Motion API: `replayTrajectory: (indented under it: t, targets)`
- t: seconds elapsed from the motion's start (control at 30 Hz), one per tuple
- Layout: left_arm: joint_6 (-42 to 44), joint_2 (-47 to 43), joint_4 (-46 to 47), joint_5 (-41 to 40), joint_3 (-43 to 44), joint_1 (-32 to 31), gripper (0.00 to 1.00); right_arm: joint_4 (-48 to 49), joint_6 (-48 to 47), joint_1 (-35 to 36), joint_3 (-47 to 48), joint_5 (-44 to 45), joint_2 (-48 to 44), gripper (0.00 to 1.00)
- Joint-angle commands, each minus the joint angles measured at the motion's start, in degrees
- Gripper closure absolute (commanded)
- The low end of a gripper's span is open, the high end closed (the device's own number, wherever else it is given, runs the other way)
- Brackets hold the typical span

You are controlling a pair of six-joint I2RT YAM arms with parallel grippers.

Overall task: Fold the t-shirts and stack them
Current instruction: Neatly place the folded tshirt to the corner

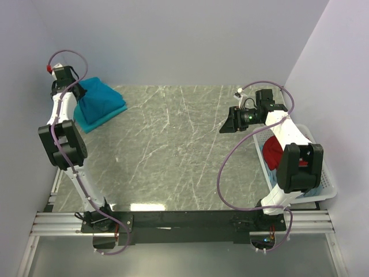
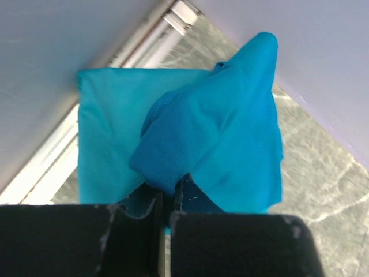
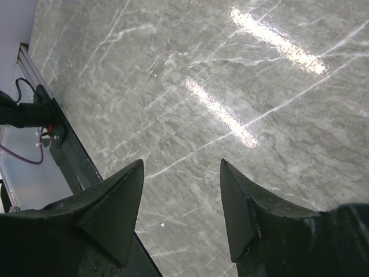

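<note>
My left gripper moves down toward the side next and releases the bunched shirt's fold over the uncovered part of the folded shirt (image 1: 81, 118) (image 2: 109, 141), which lies bare below.
Two teal-blue t-shirts are at the table's far left corner. One lies folded flat (image 1: 92, 121) (image 2: 106, 127) by the wall. The other t-shirt (image 1: 102, 95) (image 2: 225, 133) is bunched and drapes down onto the folded one. My left gripper (image 1: 75, 88) (image 2: 169, 189) is shut on a fold of this bunched shirt, with the cloth pinched between its fingers. My right gripper (image 1: 229, 123) (image 3: 181, 168) hovers over the right side of the marble table (image 1: 173, 150). It is open and holds nothing; only bare marble shows between its fingers.
A white basket (image 1: 324, 180) stands on the table's right end beside the right arm, with a red cloth (image 1: 271, 151) inside. Walls close in behind and to the left of the shirts. A metal rail (image 1: 173, 222) runs along the near edge.
</note>
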Motion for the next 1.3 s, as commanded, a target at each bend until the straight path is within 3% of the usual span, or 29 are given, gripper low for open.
replayTrajectory:
  t: [0.0,0.23,0.27,0.33,0.37,0.43,0.47,0.57,0.7,0.77,0.83,0.93,1.07,1.27]
  targets:
    - [0.5,-0.5,1.5,-1.3,1.2,0.7,1.00,-0.4,-0.8,0.4,1.3,-1.7,-0.1,0.38]
    - [1.4,3.6,-0.8,-4.7,3.1,3.1,1.00,-0.5,-0.9,0.4,1.3,-1.7,0.2,0.37]
    - [1.7,4.3,-1.4,-5.7,4.7,3.3,0.95,-0.6,-0.9,0.4,1.3,-1.6,0.0,0.37]
    - [1.9,7.9,-6.4,-8.7,8.9,3.6,0.64,-0.6,-1.0,0.4,1.3,-1.7,0.1,0.37]
    - [2.0,9.4,-8.5,-13.6,14.9,3.6,0.35,-0.6,-1.0,0.4,1.2,-1.8,0.0,0.37]
    - [3.0,12.2,-12.8,-16.3,20.0,3.6,0.23,-0.7,-1.1,0.5,1.3,-1.9,0.1,0.37]
    - [2.5,11.7,-12.1,-17.2,19.8,3.7,0.16,-0.7,-1.1,0.5,1.2,-2.0,0.0,0.37]
    - [3.2,6.2,-8.2,-18.4,16.4,3.2,0.06,-1.1,-1.4,0.8,1.4,-2.0,0.2,0.37]
    - [4.0,1.3,-7.4,-13.2,15.3,2.5,0.10,-1.0,-1.5,0.9,1.4,-2.0,0.2,0.37]
    - [6.5,-1.5,-4.4,-1.1,9.2,2.2,0.21,-1.1,-1.5,1.0,1.5,-2.0,0.2,0.37]
    - [7.7,-4.7,0.3,10.3,5.0,2.2,0.25,-1.3,-1.7,1.1,1.6,-2.0,0.3,0.37]
    - [8.6,-3.6,-2.5,21.1,4.0,2.0,0.31,-1.3,-1.8,1.1,1.6,-2.1,0.5,0.37]
    - [14.1,-2.2,-3.8,22.7,0.8,0.1,0.32,-1.4,-1.9,1.1,1.7,-2.3,0.5,0.37]
    - [28.3,1.1,-3.1,16.1,0.1,-7.7,0.29,-1.9,-2.3,1.2,1.9,-2.6,0.6,0.37]
